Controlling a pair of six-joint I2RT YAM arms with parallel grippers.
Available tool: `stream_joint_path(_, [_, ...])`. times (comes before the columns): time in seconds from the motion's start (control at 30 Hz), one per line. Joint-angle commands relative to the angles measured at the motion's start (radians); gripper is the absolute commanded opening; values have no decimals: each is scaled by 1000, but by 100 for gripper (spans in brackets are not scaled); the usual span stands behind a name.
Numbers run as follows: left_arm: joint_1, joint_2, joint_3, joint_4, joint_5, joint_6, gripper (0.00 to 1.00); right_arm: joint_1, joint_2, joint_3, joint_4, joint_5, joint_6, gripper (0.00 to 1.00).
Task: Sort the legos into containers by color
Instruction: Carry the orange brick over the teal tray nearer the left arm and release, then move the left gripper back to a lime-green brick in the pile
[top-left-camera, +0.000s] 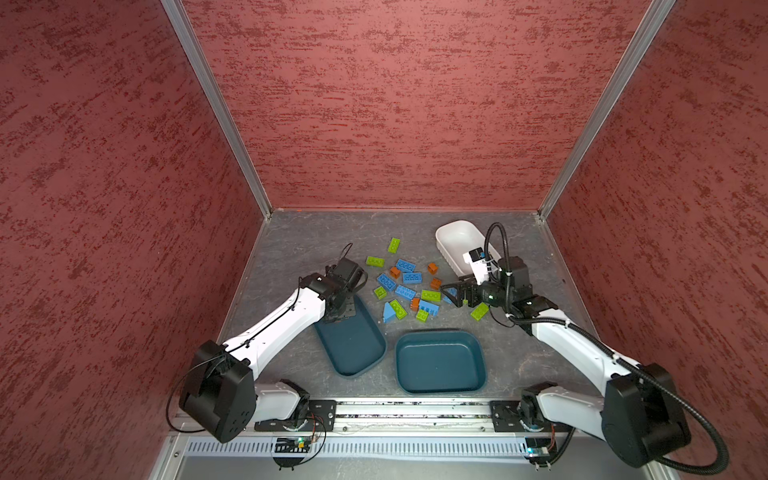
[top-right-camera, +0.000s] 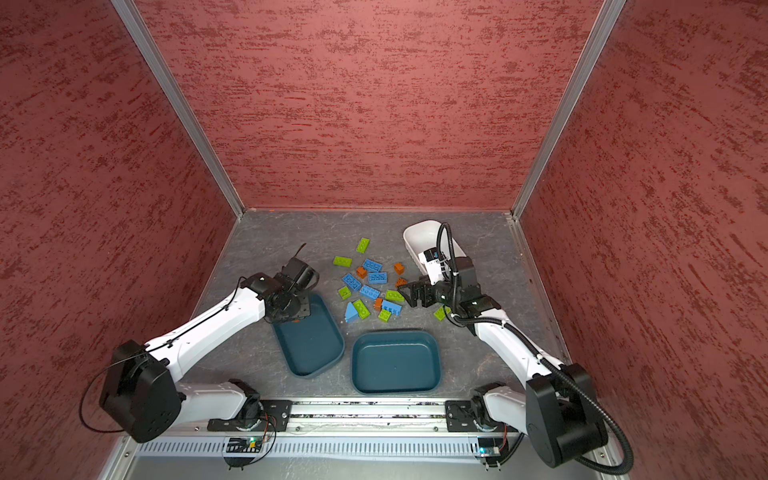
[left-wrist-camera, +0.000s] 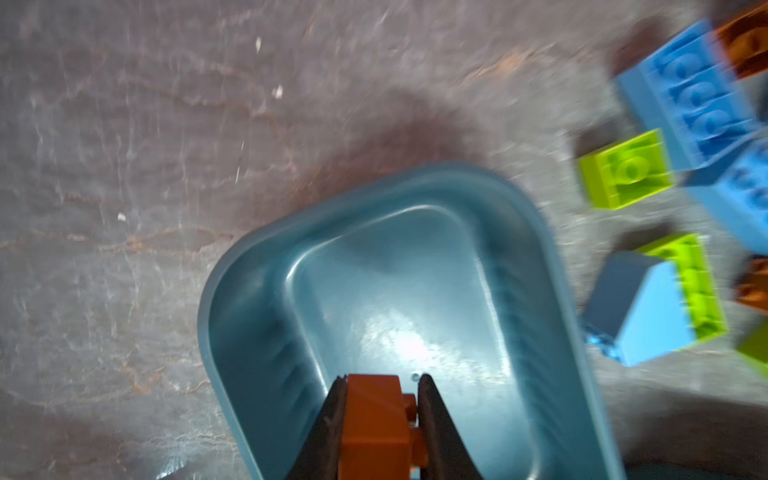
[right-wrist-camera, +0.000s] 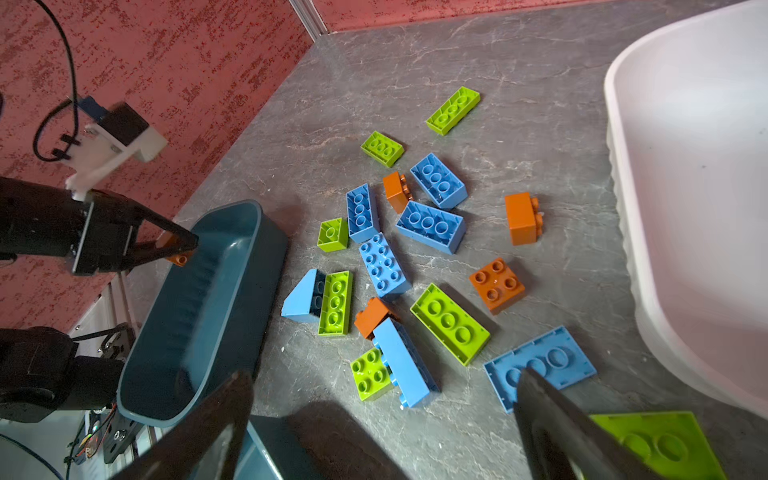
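Note:
The teal container lies open beneath my left gripper, which will next lower toward the bottom at the teal container's far end (top-left-camera: 336, 328) (left-wrist-camera: 404, 340) and release the orange-brown lego there.
Loose legos (top-left-camera: 412, 277) in lime green, blue and orange-brown lie scattered on the grey floor between the arms. My left gripper (left-wrist-camera: 380, 382) is shut on an orange-brown lego (left-wrist-camera: 374, 419) and hangs over the far end of the left dark teal container (top-left-camera: 353, 345); the right wrist view also shows this held brick (right-wrist-camera: 178, 253). A second teal container (top-left-camera: 440, 365) sits at the front centre and a white container (top-left-camera: 457, 239) at the back right, both with nothing in them. My right gripper (right-wrist-camera: 384, 380) stands open, low over the pile's right edge, with nothing between its fingers.
Red textured walls enclose the floor on three sides. An aluminium rail (top-left-camera: 415, 409) with both arm bases runs along the front. A flat blue lego (right-wrist-camera: 552, 361) and a lime one (right-wrist-camera: 660, 444) lie under the right gripper, close to the white container's wall (right-wrist-camera: 665, 249).

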Motion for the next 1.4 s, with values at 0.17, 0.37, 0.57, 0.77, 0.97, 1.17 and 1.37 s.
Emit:
stream_joint_path(0.17, [3, 60, -50, 101, -107, -94, 17, 5, -9, 5, -6, -15, -29, 99])
stream_joint_path(0.37, [-7, 54, -56, 64, -152, -123, 25, 6, -1, 4, -11, -17, -37, 99])
stream_joint_path(0.57, [-15, 18, -70, 14, -181, -144, 33, 4, 13, 10, -14, -21, -45, 99])
stream_joint_path(0.77, [-16, 0, -49, -19, -185, -136, 44, 3, 21, 14, -14, -23, -44, 99])
stream_joint_path(0.97, [-13, 6, 63, 21, -127, -43, 59, 5, 15, 21, -20, -6, -46, 99])
stream_joint_path(1.17, [23, 161, 212, 134, -36, 130, 69, 3, 15, 32, -13, 2, -43, 99])
stream_joint_path(1.37, [104, 349, 353, 267, 138, 185, 74, 3, 16, 29, -5, 16, -40, 99])
